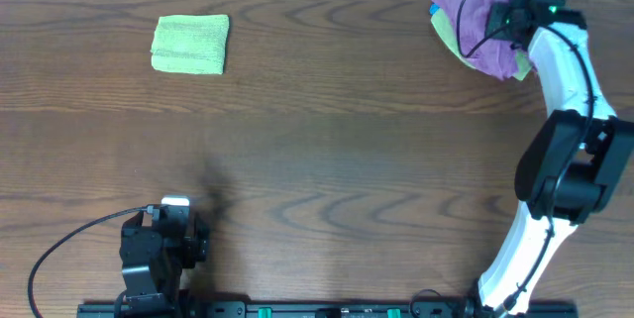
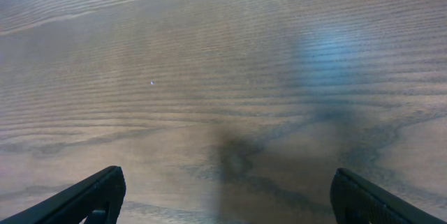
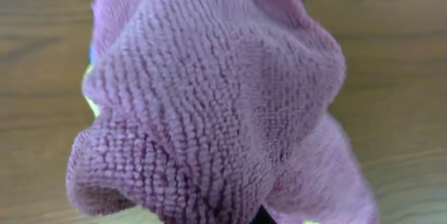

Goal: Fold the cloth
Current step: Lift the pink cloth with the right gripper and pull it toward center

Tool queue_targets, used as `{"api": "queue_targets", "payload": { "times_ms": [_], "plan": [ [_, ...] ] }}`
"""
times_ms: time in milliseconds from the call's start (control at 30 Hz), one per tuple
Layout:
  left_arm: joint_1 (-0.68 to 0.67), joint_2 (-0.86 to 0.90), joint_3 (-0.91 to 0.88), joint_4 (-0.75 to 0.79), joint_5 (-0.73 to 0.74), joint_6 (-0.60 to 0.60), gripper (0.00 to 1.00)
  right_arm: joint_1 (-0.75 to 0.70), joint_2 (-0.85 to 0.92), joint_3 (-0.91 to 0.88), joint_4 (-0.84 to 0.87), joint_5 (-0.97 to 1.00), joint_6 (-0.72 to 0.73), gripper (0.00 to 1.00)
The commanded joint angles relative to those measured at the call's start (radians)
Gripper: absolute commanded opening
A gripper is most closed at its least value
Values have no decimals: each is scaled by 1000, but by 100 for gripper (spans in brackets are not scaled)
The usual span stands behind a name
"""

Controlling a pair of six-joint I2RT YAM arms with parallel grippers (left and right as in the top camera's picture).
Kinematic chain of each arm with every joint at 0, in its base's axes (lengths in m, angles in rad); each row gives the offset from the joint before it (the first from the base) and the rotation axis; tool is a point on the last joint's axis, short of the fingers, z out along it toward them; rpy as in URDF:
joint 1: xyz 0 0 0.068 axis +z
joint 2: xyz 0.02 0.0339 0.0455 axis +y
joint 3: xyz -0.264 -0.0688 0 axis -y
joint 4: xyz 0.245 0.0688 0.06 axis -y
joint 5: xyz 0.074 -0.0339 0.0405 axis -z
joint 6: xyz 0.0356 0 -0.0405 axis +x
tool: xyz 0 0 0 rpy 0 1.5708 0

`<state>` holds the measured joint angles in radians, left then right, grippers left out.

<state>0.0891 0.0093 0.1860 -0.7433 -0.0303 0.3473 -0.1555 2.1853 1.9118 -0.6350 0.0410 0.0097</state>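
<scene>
My right gripper holds the purple cloth point(image 1: 474, 19). It will go up, carry the cloth back and to the left in the overhead view, and release it over the table's bare middle, clear of cloths.
A crumpled purple cloth point(image 1: 474, 19) is held up over a pile of cloths at the table's far right. It fills the right wrist view point(image 3: 209, 105), bunched up right at the jaws. My right gripper point(image 1: 510, 11) is raised and shut on this cloth; its fingers are almost wholly hidden by the fabric. A folded green cloth point(image 1: 191, 44) lies flat at the far left. My left gripper point(image 2: 227, 196) is open and empty, low over bare wood near the table's front left edge.
Yellow-green and blue cloths point(image 1: 448, 33) peek out under the purple one; a green edge also shows in the right wrist view point(image 3: 126, 217). The right arm point(image 1: 565, 130) reaches along the right side. A black cable point(image 1: 69, 244) loops at front left.
</scene>
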Motion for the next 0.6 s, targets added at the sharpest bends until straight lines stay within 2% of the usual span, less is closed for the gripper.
{"api": "queue_targets", "payload": {
  "times_ms": [0, 267, 433, 567],
  "plan": [
    [2, -6, -20, -14, -3, -3, 95, 24, -20, 99, -68, 15, -4, 1],
    [2, -6, -20, -14, -3, -3, 95, 158, -42, 314, -396, 11, -11, 2],
    [3, -6, -20, -14, -3, -3, 95, 305, -117, 328, -467, 13, -33, 2],
    [2, -6, -20, -14, -3, -3, 95, 411, -163, 328, -573, 24, 38, 2]
  ]
}}
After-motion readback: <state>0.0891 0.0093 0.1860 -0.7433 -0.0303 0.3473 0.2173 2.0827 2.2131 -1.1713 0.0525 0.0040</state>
